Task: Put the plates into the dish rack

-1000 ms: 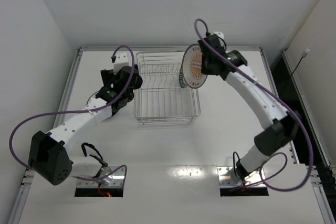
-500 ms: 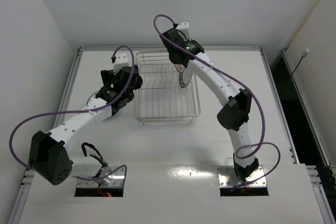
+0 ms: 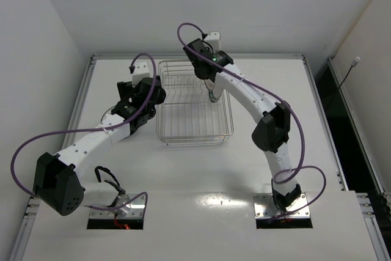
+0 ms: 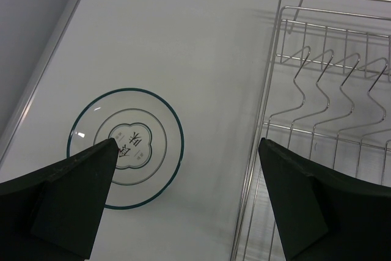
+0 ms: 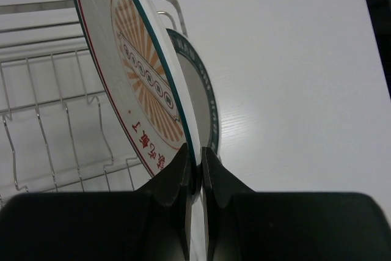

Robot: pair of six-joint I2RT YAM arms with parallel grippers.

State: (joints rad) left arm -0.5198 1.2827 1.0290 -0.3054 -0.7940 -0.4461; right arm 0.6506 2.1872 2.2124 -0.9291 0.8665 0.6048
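Note:
The dark-banded plate is standing at the side of the rack, so my right gripper will next lower the patterned plate (image 5: 140, 84) on edge into the wire pegs beside that dark-banded plate.
My right gripper (image 5: 195, 151) is shut on the lower rim of the orange-brown patterned plate (image 5: 140, 84) and holds it upright on edge over the far right part of the dish rack (image 3: 192, 105). Close behind it stands a second plate (image 5: 201, 93) with a dark rim band, at the rack's right side. From above both plates show only edge-on under the right wrist (image 3: 208, 68). A white plate with a thin teal rim (image 4: 125, 148) lies flat on the table left of the rack (image 4: 317, 114). My left gripper (image 4: 187, 145) hovers open above it, holding nothing.
The rack's wire tines (image 5: 55, 90) stand in rows left of the held plate. The table's raised left edge (image 4: 46, 77) runs close to the flat plate. A purple cable (image 3: 36, 139) loops off the left arm.
The right arm swung left, carrying the patterned plate from beside the rack's right end to over its right side, now edge-on from above. The left arm has not moved.

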